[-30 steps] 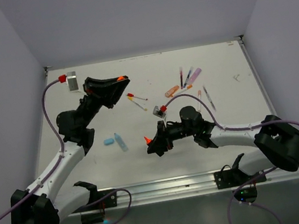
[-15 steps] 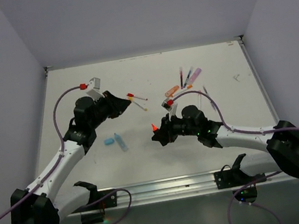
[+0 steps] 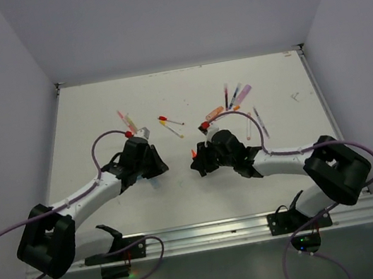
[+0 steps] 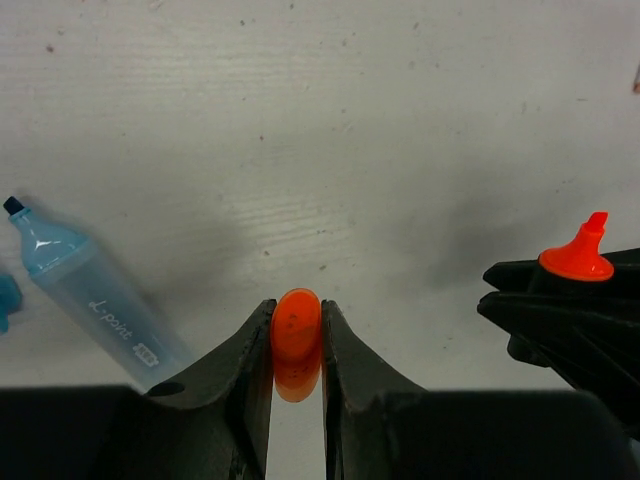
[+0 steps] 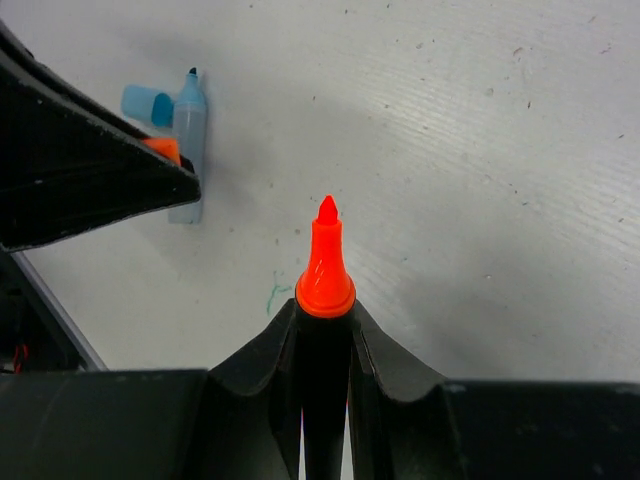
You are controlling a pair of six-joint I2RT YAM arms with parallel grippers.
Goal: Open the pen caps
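The orange cap is already off, so my right gripper moves toward my left gripper and down to the table near the light blue highlighter (image 3: 167,179) (image 5: 246,190) next.
My left gripper (image 4: 296,318) is shut on an orange pen cap (image 4: 296,340), which is pinched upright between its fingers low over the table. My right gripper (image 5: 325,308) is shut on the black body of an uncapped orange highlighter (image 5: 325,265), its tip pointing away. In the top view the left gripper (image 3: 153,161) and the right gripper (image 3: 197,163) face each other near the table's middle, a short gap apart. The cap and the highlighter are separate.
An uncapped light blue highlighter (image 4: 95,300) lies left of my left gripper, its blue cap (image 5: 147,105) beside it. Several capped pens (image 3: 236,95) lie at the back right, two more (image 3: 171,124) at the back middle, and two (image 3: 124,118) at the back left.
The left arm swung from the back left down to the table's middle, still holding the orange cap. The right gripper shifted a little back and right with the highlighter.
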